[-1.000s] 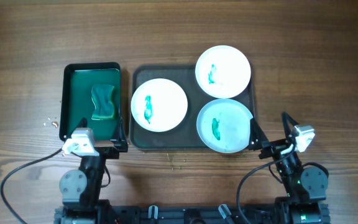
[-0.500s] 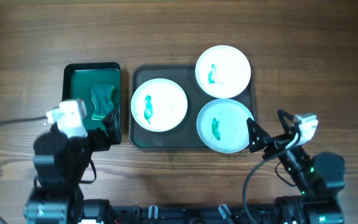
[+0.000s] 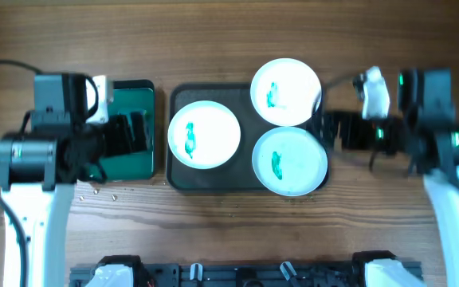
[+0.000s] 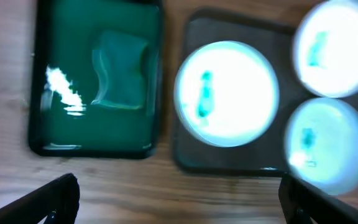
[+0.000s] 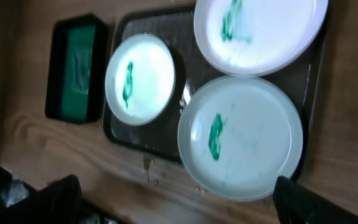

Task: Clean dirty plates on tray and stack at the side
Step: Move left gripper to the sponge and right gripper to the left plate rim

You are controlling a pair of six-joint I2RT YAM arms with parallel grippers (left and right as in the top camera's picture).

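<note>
My right gripper needs to move across next and down onto the rim of the plate nearest the sponge, where empty dark tray separates that plate from the others.
Three white plates lie on the dark tray, each with a green smear: one at the left, one at the back right, one at the front right. My left gripper is open and empty above the small green tray, left of the plates. My right gripper is open and empty at the dark tray's right edge, between the two right plates. The left wrist view shows the plates ahead of the open gripper. The right wrist view shows the front plate nearest its gripper.
A small bright-green tray with a black rim stands left of the dark tray; a green sponge lies in it. Small crumbs lie on the wood in front of it. Drops of liquid sit by the dark tray's front rim.
Both arms have lifted from the table's front edge and moved back. The left gripper now hangs over the small green tray; the right one has reached the dark tray's right edge. The plates have not moved.
</note>
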